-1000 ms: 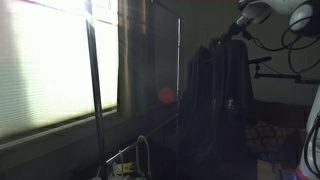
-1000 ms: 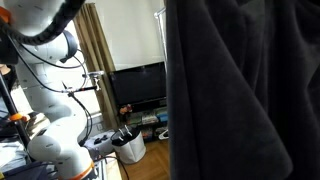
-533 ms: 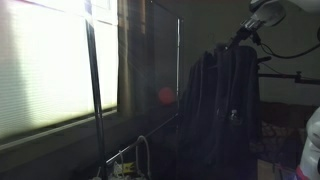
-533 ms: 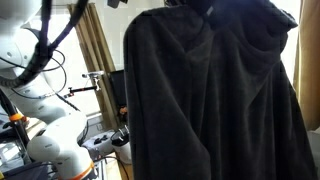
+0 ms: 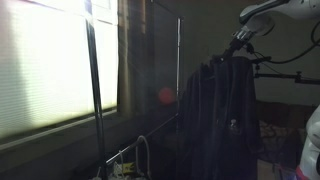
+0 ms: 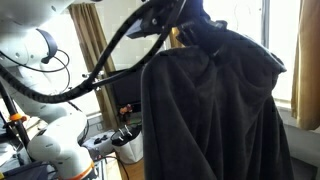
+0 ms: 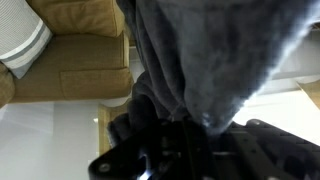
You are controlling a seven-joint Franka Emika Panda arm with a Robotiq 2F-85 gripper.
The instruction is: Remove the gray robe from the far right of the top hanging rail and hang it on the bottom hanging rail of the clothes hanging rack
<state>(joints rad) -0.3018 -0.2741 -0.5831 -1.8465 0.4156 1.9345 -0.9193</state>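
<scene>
My gripper is holding the robe's collar high above the bottom bar, so next I should lower the robe [image 5: 218, 115] toward the window, over that bar, and release it there.
The gray robe [image 5: 218, 115] hangs as a long dark bundle from my gripper [image 5: 238, 42], which holds it by its top near the hood. It fills most of an exterior view [image 6: 215, 110], with my gripper [image 6: 183, 20] at its collar. In the wrist view the gray fabric [image 7: 200, 50] is bunched between the dark fingers [image 7: 185, 125], which are shut on it. The rack's upright pole [image 5: 179, 75] stands just beside the robe; the robe hangs free of the rails.
A bright window with blinds [image 5: 45, 70] and another rack pole [image 5: 94, 90] fill one side. A television [image 6: 128, 88], a white bin [image 6: 128, 148] and the robot's white base [image 6: 50, 140] are behind. A tan sofa [image 7: 70, 50] lies below.
The robe has swung and moved sideways with the gripper, away from the near camera; in the darker view it has dropped slightly and shifted towards the rack pole.
</scene>
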